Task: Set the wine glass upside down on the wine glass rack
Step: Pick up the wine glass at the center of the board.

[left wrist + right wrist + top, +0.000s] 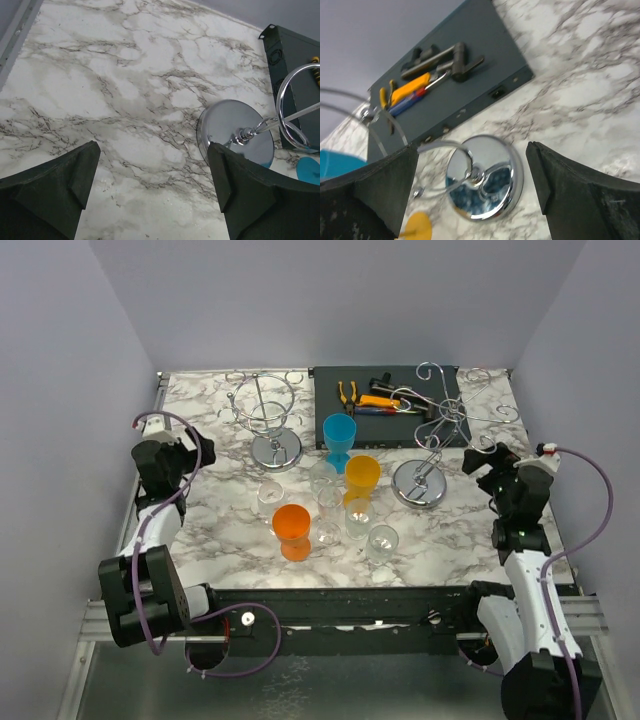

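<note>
Next, my right gripper swings back and to its left in the top view onto the frontmost clear glass's unblocked rim, as the glass stands there.
Several wine glasses stand upright mid-table: a blue one (339, 435), a yellow one (361, 477), an orange one (292, 524) and clear ones such as (381, 540). A chrome wine glass rack (428, 430) with curled arms stands at right on a round base (485, 177). A second chrome rack (265, 420) stands at left, its base (240, 131) showing in the left wrist view. My left gripper (192, 450) (155, 170) hangs open over bare marble beside that base. Also open, my right gripper (486, 460) (472, 150) hovers over the right rack's base. Neither holds anything.
A dark tray (385, 405) (450, 85) with pliers and other tools lies at the back, behind the racks. In the right wrist view, the yellow glass (417, 225) and a blue edge (335, 165) show at lower left. The blue glass's foot (307, 170) is beside the left rack's base.
</note>
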Controlling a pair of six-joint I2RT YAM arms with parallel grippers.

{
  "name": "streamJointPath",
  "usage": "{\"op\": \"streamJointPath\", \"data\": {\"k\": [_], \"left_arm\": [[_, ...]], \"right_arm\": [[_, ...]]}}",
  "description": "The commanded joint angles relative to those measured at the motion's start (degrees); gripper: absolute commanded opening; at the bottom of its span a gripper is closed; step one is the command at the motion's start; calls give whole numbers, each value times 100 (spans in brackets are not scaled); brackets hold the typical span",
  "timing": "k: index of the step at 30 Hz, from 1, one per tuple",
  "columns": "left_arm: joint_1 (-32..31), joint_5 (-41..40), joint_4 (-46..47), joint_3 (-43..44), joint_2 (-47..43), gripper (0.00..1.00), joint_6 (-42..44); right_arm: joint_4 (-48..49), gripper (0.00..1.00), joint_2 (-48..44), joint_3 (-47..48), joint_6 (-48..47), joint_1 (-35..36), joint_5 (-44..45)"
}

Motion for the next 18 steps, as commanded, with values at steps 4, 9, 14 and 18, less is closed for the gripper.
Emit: {"op": "streamJointPath", "data": {"k": [4, 9, 14, 18], "left_arm": [[47, 352, -3382, 1143, -209, 99, 271], [47, 640, -4036, 1366, -667, 99, 310], [47, 973, -4397, 1596, -923, 99, 315], [47, 1261, -4648, 1838, -843, 99, 426]], "right_arm": [[-2646, 98, -1102, 440, 96, 136, -1389], [-3631, 97, -900, 1131, 282, 280, -1820], [-4514, 94, -770, 1627, 212, 334, -2397], [-5130, 91, -623, 1780, 155, 345, -2868]]}}
